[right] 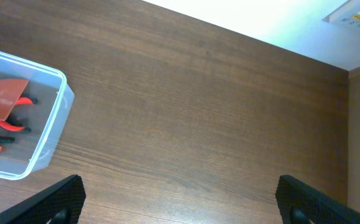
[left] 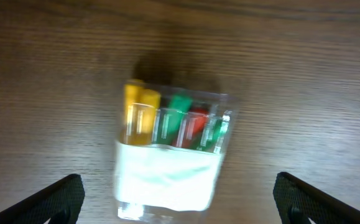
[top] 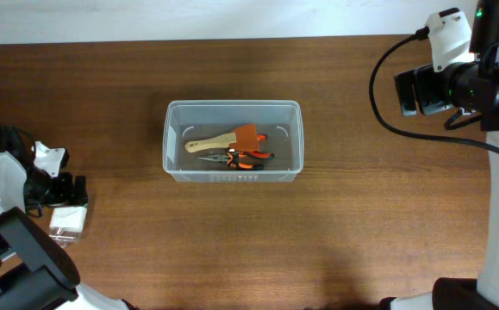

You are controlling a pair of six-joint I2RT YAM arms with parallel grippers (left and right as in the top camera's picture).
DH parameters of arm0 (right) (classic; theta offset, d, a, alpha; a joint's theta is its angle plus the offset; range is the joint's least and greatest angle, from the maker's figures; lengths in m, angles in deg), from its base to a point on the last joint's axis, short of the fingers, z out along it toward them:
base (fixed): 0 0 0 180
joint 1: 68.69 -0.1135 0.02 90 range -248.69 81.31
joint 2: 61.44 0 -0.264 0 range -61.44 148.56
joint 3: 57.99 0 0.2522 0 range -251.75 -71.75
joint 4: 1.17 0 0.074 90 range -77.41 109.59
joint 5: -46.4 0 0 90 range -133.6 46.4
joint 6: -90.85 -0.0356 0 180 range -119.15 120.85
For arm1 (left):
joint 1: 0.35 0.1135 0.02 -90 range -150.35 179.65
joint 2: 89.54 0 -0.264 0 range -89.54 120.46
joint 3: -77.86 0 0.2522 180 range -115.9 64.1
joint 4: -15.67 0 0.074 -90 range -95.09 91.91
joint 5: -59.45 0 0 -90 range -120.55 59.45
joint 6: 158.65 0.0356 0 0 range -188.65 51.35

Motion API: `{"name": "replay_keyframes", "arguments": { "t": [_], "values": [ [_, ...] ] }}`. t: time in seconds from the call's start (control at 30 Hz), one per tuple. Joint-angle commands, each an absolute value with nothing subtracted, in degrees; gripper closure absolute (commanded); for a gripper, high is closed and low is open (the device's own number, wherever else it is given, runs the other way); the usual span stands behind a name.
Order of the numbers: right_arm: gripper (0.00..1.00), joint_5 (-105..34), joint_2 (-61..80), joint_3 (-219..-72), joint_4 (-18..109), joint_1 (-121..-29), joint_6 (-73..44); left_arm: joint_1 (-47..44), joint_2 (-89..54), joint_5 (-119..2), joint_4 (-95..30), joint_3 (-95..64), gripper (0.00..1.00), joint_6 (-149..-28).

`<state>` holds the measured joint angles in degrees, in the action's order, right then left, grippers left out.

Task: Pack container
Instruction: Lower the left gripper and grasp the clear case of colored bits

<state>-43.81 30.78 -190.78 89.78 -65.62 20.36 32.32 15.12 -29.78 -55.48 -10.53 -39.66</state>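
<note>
My left gripper is still above the small clear box with its fingers open wider than the box, so next it will go down around the box's white-labelled part.
The clear plastic container [top: 232, 139] stands in the middle of the table. In it lie a wooden-handled scraper with an orange-brown blade [top: 228, 138] and orange-handled pliers [top: 242, 158]. Its corner shows in the right wrist view [right: 43, 134]. My left gripper [left: 178, 202] is open at the far left of the table, its fingers wide apart above a small clear box of coloured pieces [left: 170, 152], which also shows in the overhead view [top: 68, 220]. My right gripper [right: 180, 199] is open and empty over bare table at the far right, high up.
The table's far edge meets a pale wall [right: 254, 18]. A black cable [top: 387, 86] loops from the right arm.
</note>
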Motion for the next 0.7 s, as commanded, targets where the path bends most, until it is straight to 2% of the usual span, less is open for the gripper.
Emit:
{"name": "replay_keyframes", "arguments": {
  "t": [0.0, 0.67],
  "values": [
    [0.01, -44.29, 30.91, -190.73, 89.80, -65.29, 19.84, 32.95, 16.98, -25.54, -54.54, -10.40, 0.01, -38.56],
    [0.02, -44.33, 30.91, -190.73, 89.78, -65.29, 20.05, 33.30, 24.57, -28.20, -53.66, -10.00, 0.01, -38.56]
  ]
}}
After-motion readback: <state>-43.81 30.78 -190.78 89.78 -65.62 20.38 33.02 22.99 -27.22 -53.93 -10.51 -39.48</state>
